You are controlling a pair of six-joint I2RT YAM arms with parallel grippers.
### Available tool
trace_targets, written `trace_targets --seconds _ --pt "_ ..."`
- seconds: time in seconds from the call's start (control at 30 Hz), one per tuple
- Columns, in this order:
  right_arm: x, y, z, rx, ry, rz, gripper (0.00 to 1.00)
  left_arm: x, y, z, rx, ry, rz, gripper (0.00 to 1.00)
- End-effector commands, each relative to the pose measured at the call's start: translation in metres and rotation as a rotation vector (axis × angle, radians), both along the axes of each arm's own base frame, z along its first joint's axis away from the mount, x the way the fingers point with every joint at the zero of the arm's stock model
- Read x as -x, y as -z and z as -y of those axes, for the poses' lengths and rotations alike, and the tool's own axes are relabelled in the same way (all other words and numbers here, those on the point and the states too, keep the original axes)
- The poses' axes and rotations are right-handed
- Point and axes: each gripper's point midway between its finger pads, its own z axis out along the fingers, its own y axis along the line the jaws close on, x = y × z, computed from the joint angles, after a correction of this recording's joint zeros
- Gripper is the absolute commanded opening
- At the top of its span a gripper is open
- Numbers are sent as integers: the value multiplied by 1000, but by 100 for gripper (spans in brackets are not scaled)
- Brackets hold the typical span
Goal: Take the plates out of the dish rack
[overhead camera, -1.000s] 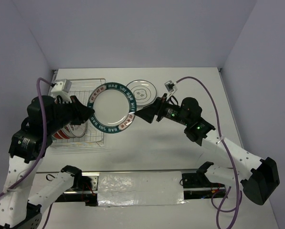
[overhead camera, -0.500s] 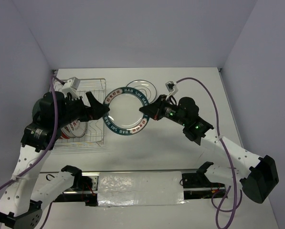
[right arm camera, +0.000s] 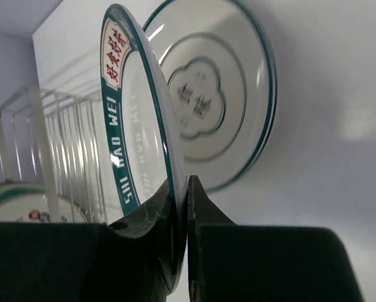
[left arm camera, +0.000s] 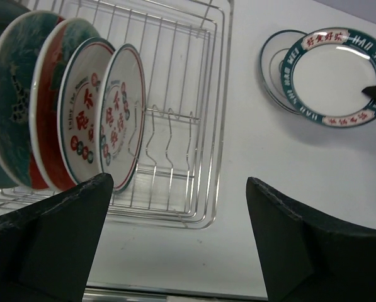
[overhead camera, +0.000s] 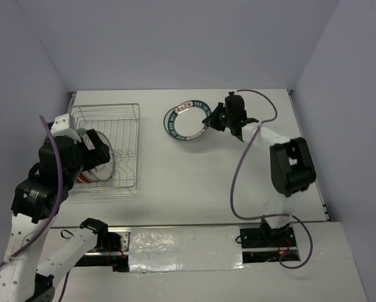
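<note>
The outermost white plate faces bare wires of the dish rack, so I need to turn my left gripper and lower it toward the left in the wrist view onto that plate's near rim (left arm camera: 101,165).
The dish rack (overhead camera: 126,129) (left arm camera: 189,119) stands at the left with several plates upright in its left end (overhead camera: 92,167): a dark teal one (left arm camera: 10,107), a red-and-teal floral one (left arm camera: 46,94) and two white ones with red and green characters (left arm camera: 80,119) (left arm camera: 119,116). My left gripper (overhead camera: 101,156) (left arm camera: 181,220) hangs open and empty above the rack's near edge. My right gripper (overhead camera: 211,118) (right arm camera: 184,189) is shut on the rim of a white plate with a wide teal lettered rim (overhead camera: 184,123) (right arm camera: 134,138) (left arm camera: 334,78), held tilted over a white plate with a thin teal rim (right arm camera: 219,94) (left arm camera: 274,60) lying on the table.
The rack's right half holds only bare prongs (left arm camera: 169,135). White tabletop (overhead camera: 194,182) lies between the rack and the right arm, whose forearm (overhead camera: 288,167) reaches up the right side. Walls close in the table at the back and sides.
The left gripper let go of the lettered plate and drew back over the rack. The right gripper shut on that plate and carried it toward the back, over the lying plate.
</note>
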Motion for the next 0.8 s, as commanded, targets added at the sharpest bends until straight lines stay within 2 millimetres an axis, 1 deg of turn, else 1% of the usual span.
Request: trace_targets --seconds 0.0,0.03,0.07,0.1,0.13,0.17,0.2,0.23,0.27,0.33,0.37,0.4,0.43,0.47,0.5,0.53,0.57,0.6,0.63,0.7,0.73,0.77 --pt "-40 -27 -19 -118 -79 44 5 2 -2 -16 -84 -46 -10 100" --pt "-47 -33 -25 -132 -103 41 7 3 -3 -18 -89 -49 -10 100" --pt "-53 -14 -26 -126 -104 5 10 3 -3 -19 -95 -53 -13 100" --pt "-57 -11 -26 -118 -104 1 20 4 -4 -21 -100 -59 -14 100" --pt "-60 -16 -29 -125 -119 11 29 5 -4 -20 -105 -53 -15 100" --pt "-63 -8 -30 -116 -125 -1 49 5 -4 -21 -107 -52 -17 100" --pt "-65 -13 -33 -111 -132 0 54 6 -4 -21 -111 -51 -21 100" --pt "-64 -7 -31 -95 -126 -23 58 7 -3 -22 -115 -51 -26 100" --pt "-66 -4 -30 -75 -128 -19 66 7 -2 -22 -118 -49 -29 99" --pt "-61 -2 -28 -25 -128 -59 73 10 0 -23 -127 -51 -37 99" --pt "-63 4 -22 47 -117 -61 77 10 1 -24 -132 -52 -42 99" --pt "-55 5 -25 111 -122 -102 86 11 2 -26 -141 -57 -48 99" --pt "-52 8 -23 173 -118 -113 92 12 3 -27 -147 -61 -52 100" --pt "-55 12 -14 282 -97 -101 93 11 5 -29 -155 -67 -63 99" --pt "-50 17 -13 347 -104 -142 100 11 8 -30 -164 -74 -78 100" --pt "-45 23 -21 394 -126 -154 100 10 13 -33 -181 -91 -106 99" --pt "-48 19 -24 423 -141 -142 100 10 16 -34 -186 -95 -118 100" --pt "-41 38 -24 450 -162 -198 100 9 18 -33 -185 -95 -127 100" --pt "-39 44 -24 457 -167 -217 100 8 20 -32 -184 -93 -133 99" --pt "-36 54 -24 471 -173 -242 100 8 22 -30 -175 -82 -136 100" --pt "-36 56 -21 495 -167 -241 100 8 22 -30 -175 -82 -136 100" --pt "-35 56 -23 523 -191 -224 100 8 22 -31 -182 -88 -135 100"
